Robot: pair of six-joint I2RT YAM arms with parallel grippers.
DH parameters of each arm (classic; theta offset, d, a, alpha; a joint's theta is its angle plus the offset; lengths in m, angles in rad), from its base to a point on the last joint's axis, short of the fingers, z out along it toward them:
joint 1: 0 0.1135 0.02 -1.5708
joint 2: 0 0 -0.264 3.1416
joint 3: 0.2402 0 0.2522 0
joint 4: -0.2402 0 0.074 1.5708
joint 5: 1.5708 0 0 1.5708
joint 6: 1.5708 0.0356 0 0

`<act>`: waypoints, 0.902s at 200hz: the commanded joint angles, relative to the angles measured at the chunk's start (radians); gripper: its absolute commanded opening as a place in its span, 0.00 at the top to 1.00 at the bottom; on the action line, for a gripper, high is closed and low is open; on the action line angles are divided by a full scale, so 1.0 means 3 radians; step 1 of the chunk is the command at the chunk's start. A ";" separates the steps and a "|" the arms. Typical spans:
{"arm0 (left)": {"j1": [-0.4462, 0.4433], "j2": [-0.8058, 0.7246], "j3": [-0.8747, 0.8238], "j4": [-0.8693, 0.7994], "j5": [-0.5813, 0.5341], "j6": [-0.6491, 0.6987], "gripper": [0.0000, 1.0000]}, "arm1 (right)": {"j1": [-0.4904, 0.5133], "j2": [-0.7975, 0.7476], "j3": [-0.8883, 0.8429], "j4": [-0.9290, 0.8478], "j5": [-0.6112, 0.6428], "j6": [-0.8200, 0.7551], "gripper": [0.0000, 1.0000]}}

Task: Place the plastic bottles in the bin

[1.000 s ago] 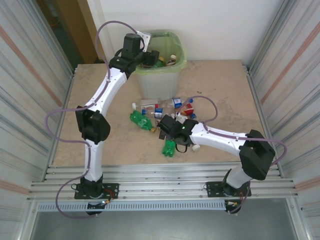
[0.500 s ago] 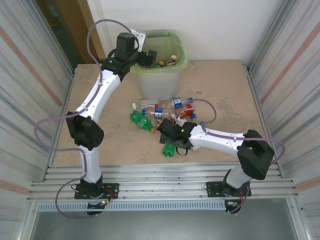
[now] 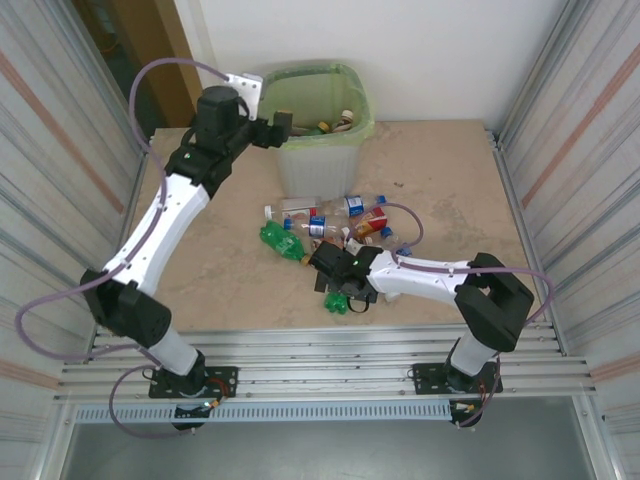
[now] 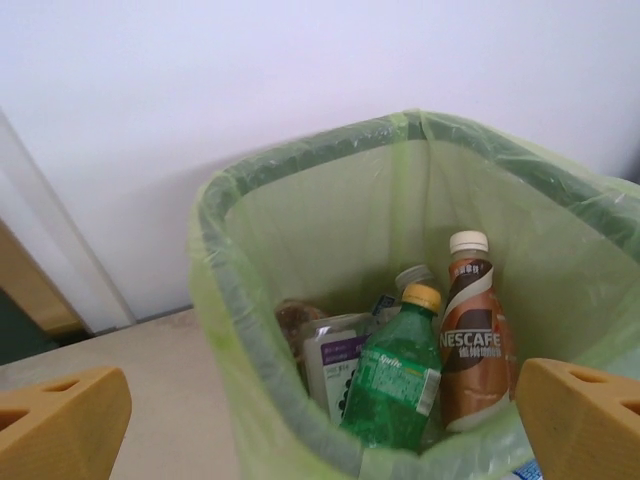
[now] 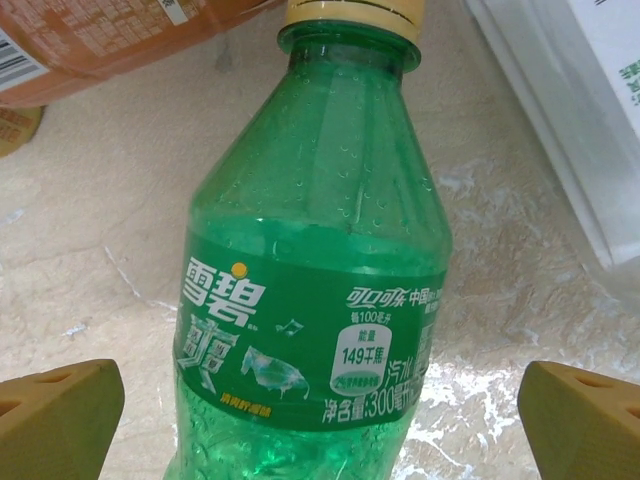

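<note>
My right gripper moves down and closes on the green bottle's labelled middle (image 5: 308, 345) below it next, since the open fingers are already on both sides of that part.
The bin (image 3: 322, 165), lined with a light green bag, stands at the table's back. In the left wrist view its rim (image 4: 232, 300) rings a green Sprite bottle (image 4: 393, 378), a brown Nescafe bottle (image 4: 474, 345) and a clear plastic box with a purple label (image 4: 336, 368). My left gripper (image 3: 283, 126) hangs open at the bin's left rim, its fingers (image 4: 62, 425) empty. Several plastic bottles (image 3: 330, 222) lie mid-table. My right gripper (image 3: 338, 291) is open over a green bottle (image 3: 340, 300), which lies between the fingers (image 5: 60, 418) as a Sprite bottle (image 5: 315, 300).
A second green bottle (image 3: 283, 241) and a clear one (image 3: 296, 208) lie left of the cluster. An orange-brown bottle (image 5: 110, 35) and a clear one (image 5: 580, 130) lie just beyond the right gripper. Ribbed metal walls (image 3: 50, 150) flank the table; rails (image 3: 320, 375) cross the front.
The left arm has swung back left from over the bin, its jaws spreading wide. The right gripper has slid down and left over the green bottle at the front.
</note>
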 commanded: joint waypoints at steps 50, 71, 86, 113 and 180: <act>0.0016 -0.1140 -0.1188 0.0402 -0.0407 -0.0305 0.01 | -0.0011 0.0224 0.0044 0.0068 -0.0051 -0.0063 0.04; 0.0058 -0.1396 -0.1499 0.0397 -0.0459 -0.0423 0.01 | -0.0021 0.0278 0.0042 0.0110 -0.0079 -0.0086 0.07; 0.0097 -0.1544 -0.1699 0.0348 -0.0503 -0.0529 0.01 | -0.0026 0.0310 0.0035 0.0141 -0.0084 -0.0099 0.08; 0.0172 -0.1765 -0.2005 0.0313 -0.0561 -0.0723 0.01 | -0.0046 0.0381 0.0023 0.0198 -0.0099 -0.0120 0.09; 0.0253 -0.2140 -0.2567 0.0202 -0.0835 -0.0924 0.01 | -0.0083 0.0496 0.0027 0.0253 -0.0151 -0.0173 0.19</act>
